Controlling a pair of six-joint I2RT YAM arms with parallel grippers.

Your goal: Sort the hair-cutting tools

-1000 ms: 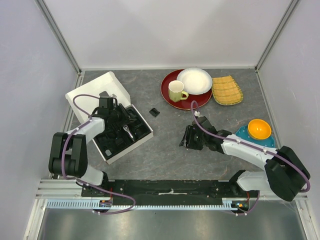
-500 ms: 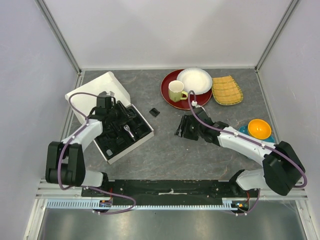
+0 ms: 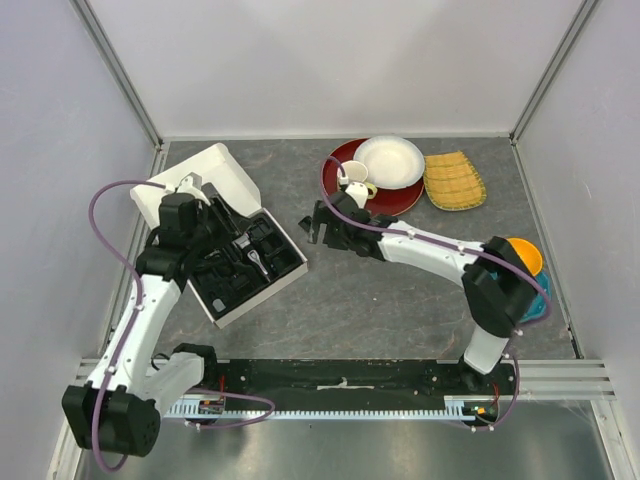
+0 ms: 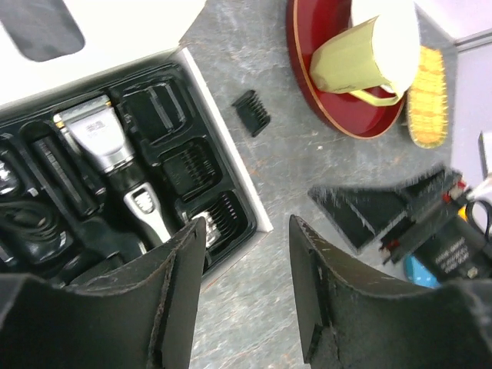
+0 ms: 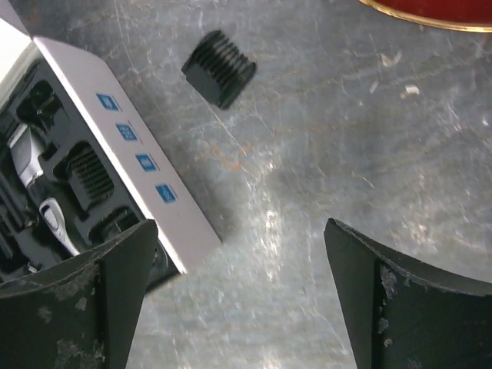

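Note:
Next, my right gripper moves down and outward onto the loose comb guard (image 3: 306, 223) below and outward of it. The gripper turns because the guard sits slanted to the fingers.
The black-and-silver clipper (image 4: 115, 157), several comb guards (image 4: 192, 165) and a black cord (image 4: 23, 223) lie in the black tray (image 3: 283, 268) of the white box (image 3: 225, 175). One loose black comb guard (image 5: 219, 69) lies on the table right of the box; it also shows in the left wrist view (image 4: 252, 111). My right gripper (image 3: 316, 222) is open and empty above it, hiding it in the top view; in its own view (image 5: 238, 231) the guard sits ahead of the fingertips. My left gripper (image 4: 246, 227) is open and empty over the box's right edge (image 3: 222, 238).
A red plate (image 3: 335, 195) holds a yellow mug (image 3: 352, 182) and a white bowl (image 3: 390, 160) at the back. A bamboo mat (image 3: 455, 180) lies to their right. An orange bowl (image 3: 520, 257) sits at the right, partly behind the right arm.
My right gripper has swung left and away from me, from mid-table to over the loose comb guard. My left arm has lifted up and back from the tray.

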